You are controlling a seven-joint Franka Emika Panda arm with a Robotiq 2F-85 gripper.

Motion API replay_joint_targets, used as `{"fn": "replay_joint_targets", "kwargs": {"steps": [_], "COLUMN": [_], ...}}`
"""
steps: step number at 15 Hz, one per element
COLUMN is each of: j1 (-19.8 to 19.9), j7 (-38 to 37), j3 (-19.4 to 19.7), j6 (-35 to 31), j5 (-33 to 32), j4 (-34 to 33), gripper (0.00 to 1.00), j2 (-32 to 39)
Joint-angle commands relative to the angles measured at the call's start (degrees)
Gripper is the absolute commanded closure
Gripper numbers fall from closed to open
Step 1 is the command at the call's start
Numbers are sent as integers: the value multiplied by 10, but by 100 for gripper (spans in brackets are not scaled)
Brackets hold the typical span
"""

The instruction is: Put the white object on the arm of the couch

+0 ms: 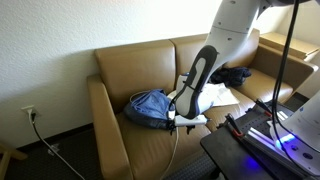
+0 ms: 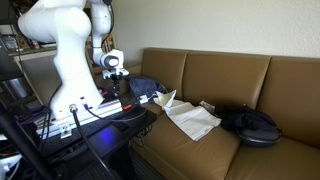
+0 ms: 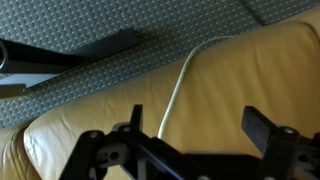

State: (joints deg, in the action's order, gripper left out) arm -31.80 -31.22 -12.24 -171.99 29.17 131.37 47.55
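Next I should bring my gripper down toward the tan leather, open fingers astride the thin white cable, and close on it, as it runs below the gripper between them.
The white object is a crumpled white cloth (image 2: 190, 118) lying on the tan couch seat; it also shows in an exterior view (image 1: 216, 95), partly behind the arm. My gripper (image 1: 186, 122) hangs over the front edge of the seat, beside the cloth and apart from it. In the wrist view the gripper (image 3: 195, 125) is open and empty above tan leather, with a thin white cable (image 3: 180, 80) running under it. The couch arm (image 1: 105, 120) is at the end of the couch near the wall.
A blue garment (image 1: 150, 108) lies on the seat next to the couch arm; it also shows in an exterior view (image 2: 140, 88). A black item (image 2: 255, 125) lies further along the seat. A black stand with cables (image 1: 255, 135) is in front of the couch.
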Motion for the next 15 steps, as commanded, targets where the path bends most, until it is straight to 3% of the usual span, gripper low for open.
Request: {"fn": "replay_joint_targets", "kwargs": {"steps": [1,6,15], "j1": [-90,-116,-114], "j7": [-40,-63,-82], "j3": [77,100,120], "j6": [-40,-62,-54], "j5": [-52,-48,-47], "j4": [-35,-82,-152], "gripper": [0,0,0], "j2": [45,97,187]}}
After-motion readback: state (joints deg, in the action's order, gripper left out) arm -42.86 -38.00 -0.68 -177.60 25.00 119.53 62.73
